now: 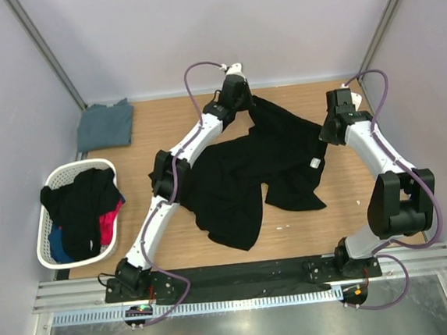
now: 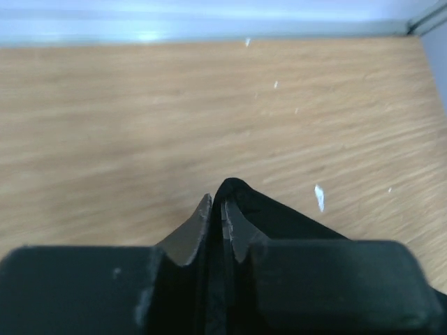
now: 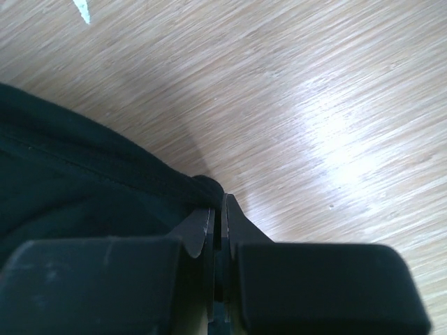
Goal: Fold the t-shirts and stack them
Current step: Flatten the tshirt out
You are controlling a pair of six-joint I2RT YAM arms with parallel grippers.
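My right gripper draws the t-shirt's edge back and to the right in the top view next, then opens. The black t-shirt [image 1: 255,169] lies crumpled between both arms.
A large black t-shirt [image 1: 255,169] lies crumpled on the wooden table [image 1: 164,110], stretched between both arms at the far side. My left gripper [image 1: 242,97] is shut on its far left corner; the black cloth [image 2: 279,220] sticks out between the fingers [image 2: 199,220] in the left wrist view. My right gripper [image 1: 328,132] is shut on the shirt's right edge; the hem [image 3: 105,167] runs into the closed fingers [image 3: 237,216] in the right wrist view. A slate grey-blue t-shirt [image 1: 106,124] lies folded at the far left corner.
A white laundry basket [image 1: 45,230] at the left holds black, pink and blue clothes. Grey walls close in the table on three sides. A metal rail [image 1: 241,279] runs along the near edge by the arm bases. Small white specks [image 2: 319,197] lie on the wood.
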